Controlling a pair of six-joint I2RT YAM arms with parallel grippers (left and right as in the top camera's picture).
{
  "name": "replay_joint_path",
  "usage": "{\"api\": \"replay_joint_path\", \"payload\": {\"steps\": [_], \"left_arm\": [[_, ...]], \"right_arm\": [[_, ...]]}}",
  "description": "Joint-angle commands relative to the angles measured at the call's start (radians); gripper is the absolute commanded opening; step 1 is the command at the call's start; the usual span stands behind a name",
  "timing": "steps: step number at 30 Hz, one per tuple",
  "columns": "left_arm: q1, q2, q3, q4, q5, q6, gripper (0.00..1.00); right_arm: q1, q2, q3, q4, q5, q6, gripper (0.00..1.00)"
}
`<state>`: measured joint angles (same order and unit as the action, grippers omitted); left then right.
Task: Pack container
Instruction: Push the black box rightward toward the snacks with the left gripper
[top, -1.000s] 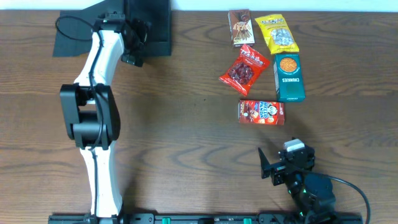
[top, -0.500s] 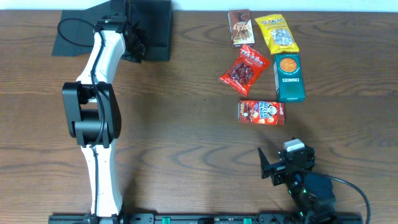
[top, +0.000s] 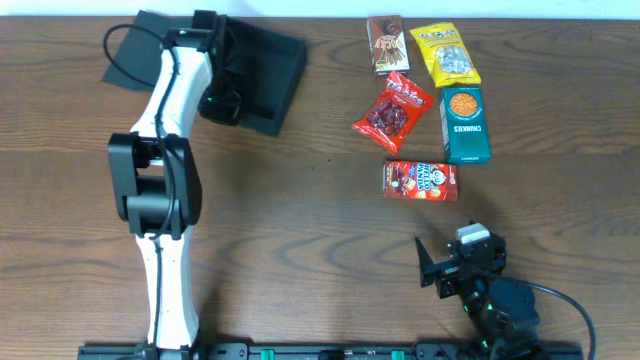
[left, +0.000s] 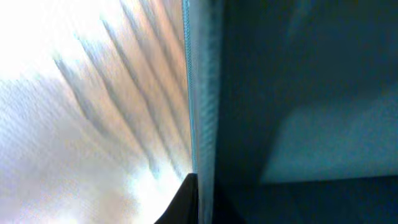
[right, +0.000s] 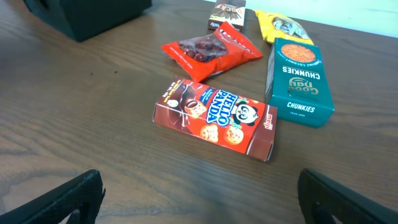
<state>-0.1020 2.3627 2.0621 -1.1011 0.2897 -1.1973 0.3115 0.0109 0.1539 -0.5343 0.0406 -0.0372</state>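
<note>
My left gripper will next pull the box toward the snacks and a little back, turning it straight before opening.
The container is a dark, shallow box at the back left, turned at an angle, with its flap lid lying open behind my left arm. My left gripper is shut on the box's front wall. In the left wrist view that thin wall runs straight up from the gripper, with the dark inside of the box to its right. My right gripper rests open near the front right edge. Its fingers stand wide apart over bare wood.
Snacks lie at the back right: a red Hello Panda box, a teal Chunkies carton, a red packet, a yellow packet and a brown packet. The Hello Panda box lies nearest my right gripper.
My left gripper has closed on the container's wall. The container has swung round and slid right and toward the front. The right arm has not moved.
</note>
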Motion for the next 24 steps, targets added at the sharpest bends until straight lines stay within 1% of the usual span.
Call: {"api": "replay_joint_path", "payload": {"steps": [1, 6, 11, 13, 17, 21, 24], "left_arm": [[-0.052, 0.01, -0.011, -0.032, 0.045, 0.076, 0.06], [-0.109, -0.01, -0.01, -0.128, -0.013, 0.185, 0.05], [-0.168, -0.022, -0.01, -0.277, -0.186, 0.306, 0.06], [-0.189, -0.022, -0.011, -0.337, -0.293, 0.345, 0.06], [-0.218, -0.022, -0.011, -0.426, -0.498, 0.384, 0.06], [-0.225, -0.022, -0.011, -0.478, -0.627, 0.391, 0.06], [-0.225, -0.022, -0.011, -0.468, -0.679, 0.446, 0.06]], "right_arm": [[-0.005, -0.005, -0.01, -0.005, 0.0, -0.002, 0.99], [-0.005, -0.006, -0.01, -0.004, 0.0, -0.002, 0.99], [-0.005, -0.006, -0.01, -0.005, 0.0, -0.002, 0.99], [-0.005, -0.005, -0.01, -0.005, 0.0, -0.002, 0.99], [-0.005, -0.005, -0.01, -0.005, 0.0, -0.002, 0.99], [-0.005, -0.005, -0.01, -0.005, 0.0, -0.002, 0.99], [-0.005, -0.005, -0.01, -0.005, 0.0, -0.002, 0.99]]}}
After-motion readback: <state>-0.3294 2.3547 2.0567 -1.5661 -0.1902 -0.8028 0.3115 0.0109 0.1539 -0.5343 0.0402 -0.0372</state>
